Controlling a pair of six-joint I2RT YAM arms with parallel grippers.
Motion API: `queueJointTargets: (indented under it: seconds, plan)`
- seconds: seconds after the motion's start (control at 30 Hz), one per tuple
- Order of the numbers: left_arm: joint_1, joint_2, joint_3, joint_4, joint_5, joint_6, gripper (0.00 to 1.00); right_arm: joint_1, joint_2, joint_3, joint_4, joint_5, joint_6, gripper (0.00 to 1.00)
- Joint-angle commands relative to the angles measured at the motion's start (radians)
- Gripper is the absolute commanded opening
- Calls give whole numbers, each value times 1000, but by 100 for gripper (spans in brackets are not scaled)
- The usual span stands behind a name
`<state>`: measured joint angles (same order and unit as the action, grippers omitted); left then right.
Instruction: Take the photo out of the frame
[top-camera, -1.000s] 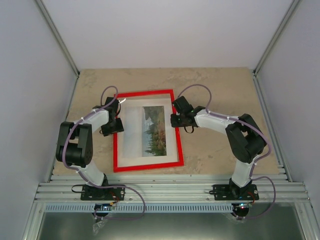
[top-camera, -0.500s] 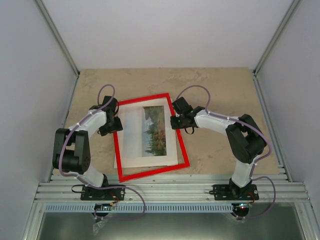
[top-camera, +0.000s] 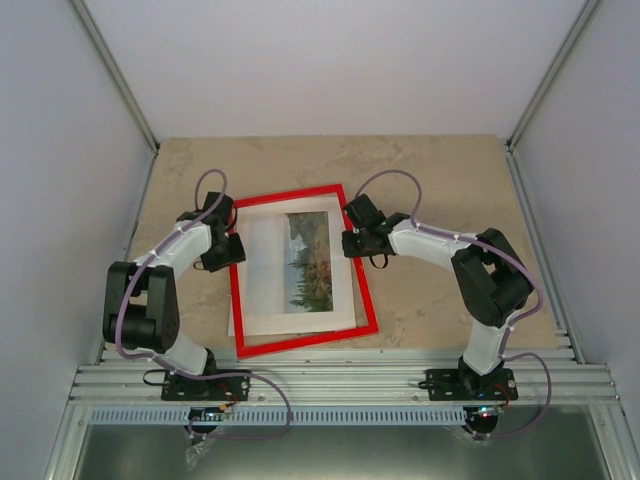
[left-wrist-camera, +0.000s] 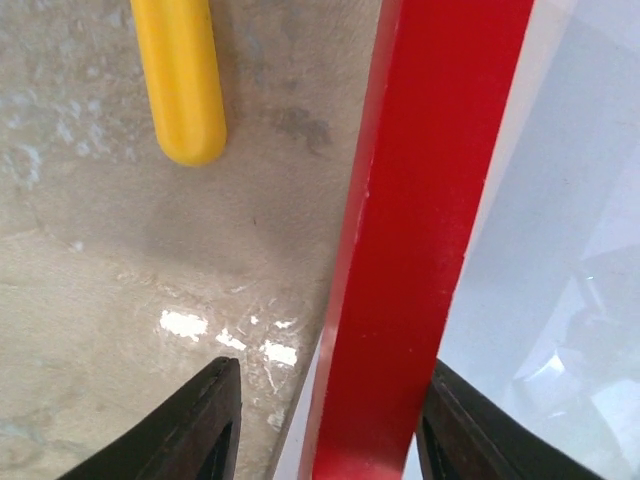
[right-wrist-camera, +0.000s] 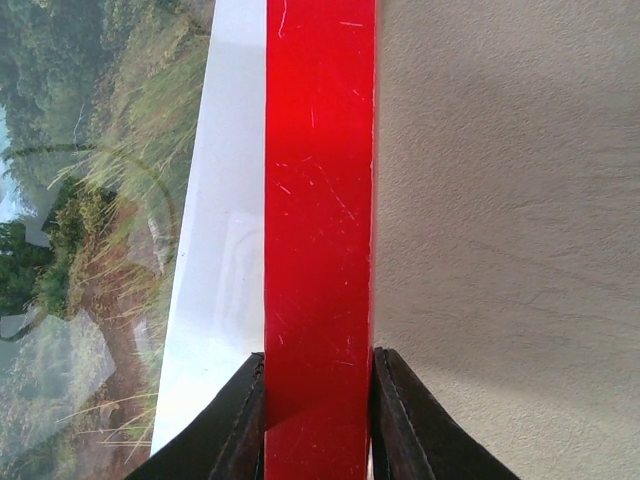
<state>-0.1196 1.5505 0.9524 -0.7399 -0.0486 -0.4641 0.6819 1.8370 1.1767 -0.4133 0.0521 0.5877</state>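
Observation:
My right gripper next pulls the frame's bar that it holds toward the right in the top view, over the bare tabletop, drawing the frame (top-camera: 308, 340) off the photo.
The red frame (top-camera: 308, 340) lies skewed on the table, turned off the white mat (top-camera: 262, 290) under it. The photo (top-camera: 308, 262), with trees and reddish ground, sits in the mat's opening and also shows in the right wrist view (right-wrist-camera: 90, 200). My right gripper (top-camera: 352, 243) is shut on the frame's right rail (right-wrist-camera: 320, 200), both jaws pressed against it (right-wrist-camera: 320, 355). My left gripper (top-camera: 222, 250) is open and straddles the left rail (left-wrist-camera: 420, 220); the right jaw is at the rail and the left jaw stands apart from it (left-wrist-camera: 330, 368).
A yellow rounded rod (left-wrist-camera: 180, 80) lies on the beige table (top-camera: 430, 170) just left of the frame's left rail; the top view does not show it. White walls close in the table on three sides. A metal rail runs along the near edge.
The frame has swung with its near end to the right and has come off the mat, which now shows past its lower left corner. The left arm's elbow has shifted left.

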Motion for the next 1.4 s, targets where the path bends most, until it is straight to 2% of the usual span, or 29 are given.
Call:
queueJointTargets:
  seconds: [0.0, 0.17, 0.33, 0.53, 0.73, 0.97, 1.17, 1.37]
  plan:
    - [2, -26, -19, -3, 44, -5, 45, -5, -37, 6, 48, -4, 35, 19]
    - [3, -39, -8, -10, 75, -3, 25, -10, -52, 17, 43, -1, 19, 17]
    - [-14, -71, 40, -26, 114, -16, 15, -23, -72, 40, 7, 21, -26, 16]
    - [-103, -69, 144, -45, 152, -59, 12, -68, -121, 38, -46, 47, -86, 13]
    - [-214, -10, 232, 29, 229, -147, 8, -176, -191, 1, -57, 49, -217, 12]
    - [-333, 119, 281, 226, 395, -289, 3, -318, -205, -11, -96, 88, -426, 9]
    - [-427, 261, 379, 328, 476, -368, 1, -435, -173, -29, -88, 155, -455, 8]
    - [-492, 387, 495, 355, 483, -414, 0, -535, -129, -65, -8, 213, -517, 9]
